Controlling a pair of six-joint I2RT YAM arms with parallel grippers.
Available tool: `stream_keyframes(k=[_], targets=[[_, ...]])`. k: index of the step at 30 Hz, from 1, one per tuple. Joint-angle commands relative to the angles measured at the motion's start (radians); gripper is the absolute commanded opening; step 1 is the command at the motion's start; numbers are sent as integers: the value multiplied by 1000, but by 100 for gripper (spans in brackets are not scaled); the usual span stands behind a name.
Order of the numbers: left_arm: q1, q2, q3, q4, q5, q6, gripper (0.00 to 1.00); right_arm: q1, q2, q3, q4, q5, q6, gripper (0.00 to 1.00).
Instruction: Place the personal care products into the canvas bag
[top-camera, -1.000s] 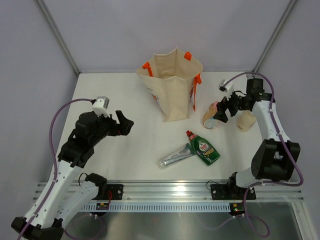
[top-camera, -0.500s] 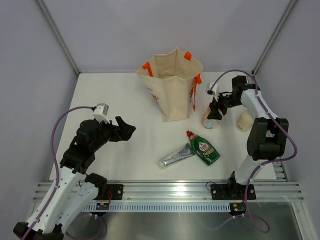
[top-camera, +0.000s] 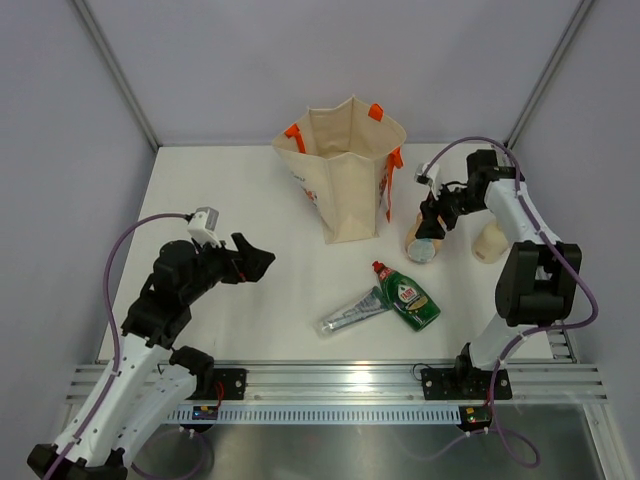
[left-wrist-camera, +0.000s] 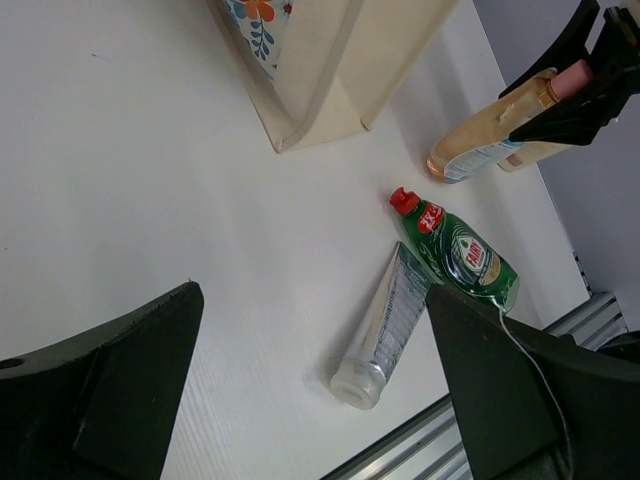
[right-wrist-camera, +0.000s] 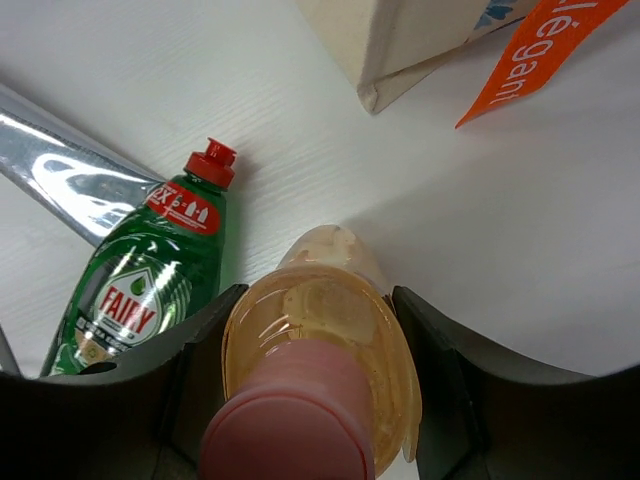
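Note:
The robot's right gripper next needs to lift the amber bottle (top-camera: 420, 245) and carry it outward over the bag's opening (top-camera: 354, 138) to release it, because the bag's rim is high above the table.
The beige canvas bag (top-camera: 345, 175) stands upright at the back middle of the table, mouth open. My right gripper (top-camera: 432, 222) is shut on the amber pink-capped bottle (right-wrist-camera: 320, 330), one finger on each side just below the cap. That bottle (top-camera: 420, 245) leans with its base on the table. The green red-capped bottle (top-camera: 408, 295) and the silvery tube (top-camera: 352, 312) lie side by side in front of the bag. A small beige jar (top-camera: 490, 242) stands right of the amber bottle. My left gripper (top-camera: 252, 255) hovers open over bare table at the left, holding nothing.
An orange bag handle (right-wrist-camera: 530, 60) hangs down the bag's right side, close to the amber bottle. Grey walls enclose the table on three sides. A metal rail (top-camera: 340, 385) runs along the near edge.
My right gripper has moved left from beside the jar onto the amber bottle and closed on it. The left arm has shifted slightly to the right.

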Motion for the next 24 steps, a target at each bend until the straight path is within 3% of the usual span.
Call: stream_keyframes(k=[1, 7, 10, 14, 19, 23, 24], targets=[[1, -2, -20, 75, 57, -17, 99, 3, -200, 54, 27, -114, 179, 0], [3, 2, -32, 74, 78, -21, 99, 104, -277, 193, 53, -140, 384, 0], [3, -7, -32, 77, 89, -17, 99, 164, -274, 265, 168, -122, 532, 0], [3, -22, -37, 94, 110, -14, 99, 235, -182, 501, 369, -134, 793, 0], [3, -16, -18, 82, 94, -14, 99, 255, 94, 845, 522, -100, 967, 0], [3, -12, -3, 69, 66, -17, 99, 262, 434, 1304, 556, -7, 1017, 0], [3, -10, -3, 72, 64, -17, 99, 268, 476, 1348, 561, 21, 1002, 0]])
